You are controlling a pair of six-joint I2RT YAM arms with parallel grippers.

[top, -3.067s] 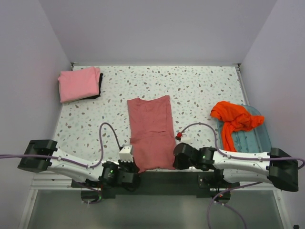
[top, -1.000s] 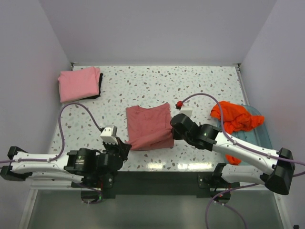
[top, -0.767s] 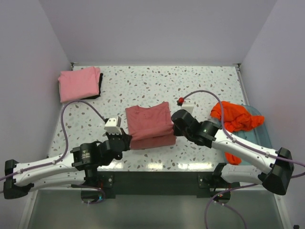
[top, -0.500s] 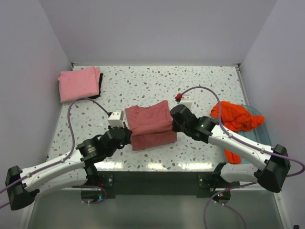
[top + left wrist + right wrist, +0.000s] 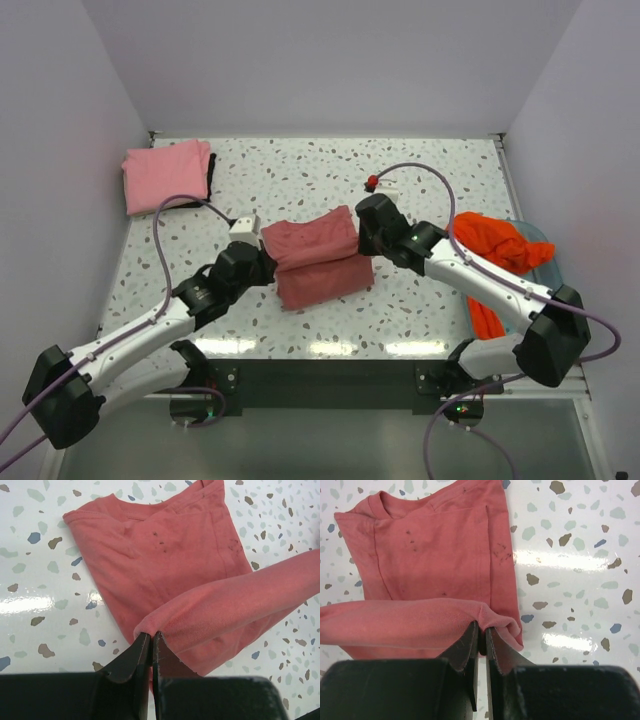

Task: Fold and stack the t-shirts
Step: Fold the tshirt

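Note:
The lifted hem still stops short of the t-shirt's collar end, so my left gripper will carry its corner outward toward the t-shirt's shoulder beyond and release it next.
The dusty rose-red t-shirt (image 5: pixel 315 262) lies mid-table, folded lengthwise, with its near hem lifted and carried over its far half. My left gripper (image 5: pixel 262 262) is shut on the hem's left corner; in the left wrist view the gripper (image 5: pixel 150 636) pinches the cloth (image 5: pixel 165 565). My right gripper (image 5: pixel 366 232) is shut on the right corner; in the right wrist view the gripper (image 5: pixel 482 628) pinches the cloth (image 5: pixel 435 550). The lighter pink t-shirt (image 5: pixel 165 175) lies folded at the far left corner. The bright orange t-shirt (image 5: pixel 495 255) lies crumpled on the tray.
The pale blue see-through tray (image 5: pixel 535 290) sits at the right edge under the orange shirt. A dark item (image 5: pixel 210 180) peeks out beside the pink shirt. The speckled table (image 5: pixel 420 180) is walled on three sides.
Both grippers have carried the rose-red shirt's near hem from the table's front edge up and away over the shirt, folding it roughly in half. Both arms have stretched forward.

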